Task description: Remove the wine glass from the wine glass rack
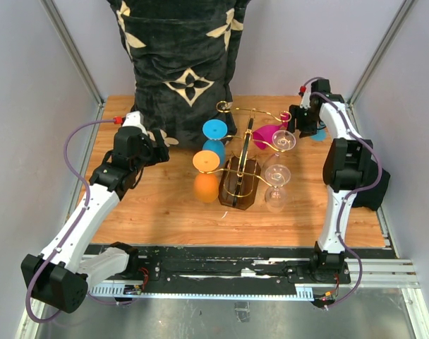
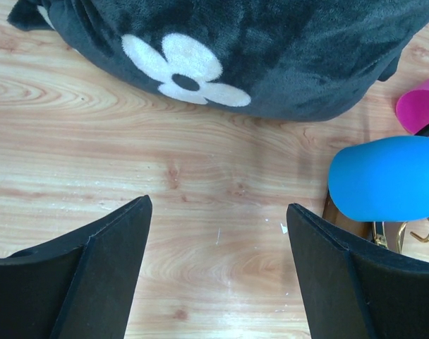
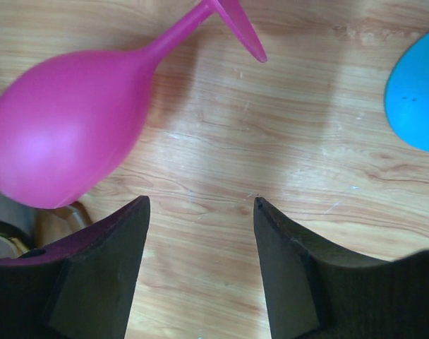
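My right gripper is going outward and to its left in the top view next, with its fingers open, to go around the pink glass's stem point(image 1: 281, 126) point(image 3: 176, 37). The stem lies that way.
The wine glass rack point(image 1: 239, 182) stands mid-table, a dark brown body with gold wire arms point(image 1: 251, 113). Coloured wine glasses hang from it: blue point(image 1: 214, 131) and orange point(image 1: 206, 162) on the left; a pink point(image 1: 269, 134) one lies on the table at the back right. Two clear glasses point(image 1: 276, 185) hang on the right. My right gripper point(image 1: 298, 124) is open and empty just right of the pink glass point(image 3: 59, 134), whose stem slants away from its left finger. My left gripper point(image 1: 162, 152) is open and empty, left of the blue glass bowl point(image 2: 387, 176). Bare wood shows between both pairs of fingers.
A big dark plush cushion point(image 1: 183, 63) with cream flowers stands at the back, close to the left gripper point(image 2: 218, 205). A blue rounded object point(image 3: 419, 92) lies on the table to the right of the right gripper point(image 3: 200, 201). Grey walls close in both sides.
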Available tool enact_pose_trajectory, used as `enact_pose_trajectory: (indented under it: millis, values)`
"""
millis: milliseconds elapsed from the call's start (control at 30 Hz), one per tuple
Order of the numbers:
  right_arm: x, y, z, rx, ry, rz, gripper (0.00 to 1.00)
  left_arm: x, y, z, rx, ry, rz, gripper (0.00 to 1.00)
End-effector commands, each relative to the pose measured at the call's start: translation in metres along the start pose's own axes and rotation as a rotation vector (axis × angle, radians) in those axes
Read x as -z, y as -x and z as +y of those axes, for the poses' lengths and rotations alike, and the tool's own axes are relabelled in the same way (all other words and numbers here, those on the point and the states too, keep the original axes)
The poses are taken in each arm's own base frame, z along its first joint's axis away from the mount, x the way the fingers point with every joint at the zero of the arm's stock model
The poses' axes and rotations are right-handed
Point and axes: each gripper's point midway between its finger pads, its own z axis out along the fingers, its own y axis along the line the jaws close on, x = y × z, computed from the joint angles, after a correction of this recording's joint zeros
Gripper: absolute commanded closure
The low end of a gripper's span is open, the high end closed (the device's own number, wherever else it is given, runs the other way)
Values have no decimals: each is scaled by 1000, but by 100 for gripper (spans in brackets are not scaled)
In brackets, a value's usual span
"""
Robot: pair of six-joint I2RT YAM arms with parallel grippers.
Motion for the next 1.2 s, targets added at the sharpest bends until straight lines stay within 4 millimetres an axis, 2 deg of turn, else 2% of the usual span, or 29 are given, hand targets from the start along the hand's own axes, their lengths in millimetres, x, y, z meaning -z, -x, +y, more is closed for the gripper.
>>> enact_pose_trajectory:
  millis: [0, 200, 367, 800, 1067, 1100, 1167]
  values:
    - [28, 20, 25, -84, 119, -78, 38, 10, 16, -1, 17, 8, -40, 18]
    - [27, 39, 34, -105, 185, -117, 36, 11, 15, -2, 27, 10, -31, 18]
    - [11, 60, 40, -188, 263, -134, 36, 11, 17, -6, 53, -6, -31, 18]
    - [-43, 56, 28, -363, 248, -70, 36, 13, 24, -6, 43, 4, -40, 18]
    - [-74, 72, 25, -474, 253, -82, 37, 15, 31, -8, 41, -3, -50, 18]
    - [-77, 74, 25, -484, 257, -82, 38, 15, 32, -9, 39, -4, -52, 18]
    - [-82, 75, 26, -482, 255, -84, 49, 15, 33, -9, 36, -1, -54, 18]
